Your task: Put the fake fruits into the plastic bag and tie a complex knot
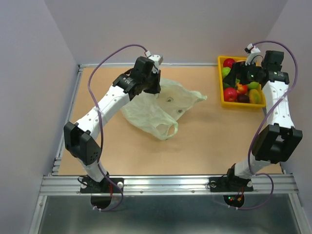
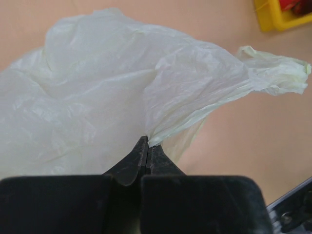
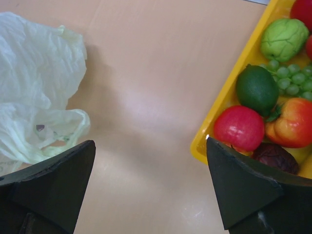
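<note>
The red fruit at the tray's near corner comes next for my right gripper, which goes down toward the right in the wrist view onto it, since the fingers' gap stands beside it.
The pale-green plastic bag (image 1: 158,107) lies crumpled left of the table's middle, one loop handle toward the front. My left gripper (image 1: 152,84) is shut on a fold of the bag (image 2: 126,92) at its far edge, the film pinched between the fingertips. The fake fruits (image 1: 240,85) sit in the yellow tray (image 1: 222,97) at the back right: red ones, a dark green one (image 3: 257,89), a light green one (image 3: 283,39) and grapes (image 3: 287,78). My right gripper (image 3: 150,144) is open and empty, above the tray's left edge, near a red fruit (image 3: 239,127).
Bare tan tabletop (image 1: 209,136) lies between the bag and the tray. Grey walls close in the table at the back and both sides. A metal rail (image 1: 170,183) runs along the near edge by the arm bases.
</note>
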{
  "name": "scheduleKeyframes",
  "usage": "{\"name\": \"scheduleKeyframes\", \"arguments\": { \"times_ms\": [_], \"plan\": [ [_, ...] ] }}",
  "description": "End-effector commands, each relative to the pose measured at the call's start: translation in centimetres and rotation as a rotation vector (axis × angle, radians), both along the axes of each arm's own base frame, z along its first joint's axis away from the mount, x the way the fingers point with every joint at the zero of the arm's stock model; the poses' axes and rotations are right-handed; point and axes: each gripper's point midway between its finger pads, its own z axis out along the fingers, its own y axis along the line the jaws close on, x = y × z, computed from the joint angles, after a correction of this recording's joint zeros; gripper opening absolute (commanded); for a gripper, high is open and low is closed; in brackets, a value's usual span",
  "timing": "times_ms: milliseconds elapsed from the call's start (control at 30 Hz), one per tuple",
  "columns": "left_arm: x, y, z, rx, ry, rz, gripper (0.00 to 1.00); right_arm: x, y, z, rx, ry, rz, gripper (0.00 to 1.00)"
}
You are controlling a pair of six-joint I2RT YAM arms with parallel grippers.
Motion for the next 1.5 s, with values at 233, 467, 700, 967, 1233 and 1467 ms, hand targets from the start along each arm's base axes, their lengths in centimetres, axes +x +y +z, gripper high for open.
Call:
{"name": "scheduleKeyframes", "arguments": {
  "times_ms": [233, 467, 700, 967, 1233, 1467],
  "plan": [
    [3.1, -3.9, 4.7, -0.306, 0.024, -0.014, 0.00, 0.8, -10.6, 0.2, -0.011, 0.011, -0.268, 1.00],
    [3.8, -4.0, 3.9, -0.394, 0.044, 0.044, 0.00, 1.6, -11.4, -6.1, 0.029, 0.164, -0.270, 0.97],
    [4.8, -4.2, 3.6, -0.460, 0.096, 0.122, 0.00, 3.2, -11.1, -9.8, 0.081, 0.231, -0.249, 0.86],
    [6.4, -4.1, 4.8, -0.508, 0.104, 0.163, 0.00, 5.0, -9.2, -12.3, 0.035, 0.256, -0.256, 0.81],
    [7.2, -2.8, 4.6, -0.535, 0.129, 0.244, 0.00, 6.6, -9.1, -15.0, -0.034, 0.299, -0.343, 0.88],
    [7.3, -2.5, 4.3, -0.701, 0.217, 0.300, 0.00, 6.2, -9.4, -16.8, -0.052, 0.334, -0.373, 0.91]
  ]
}}
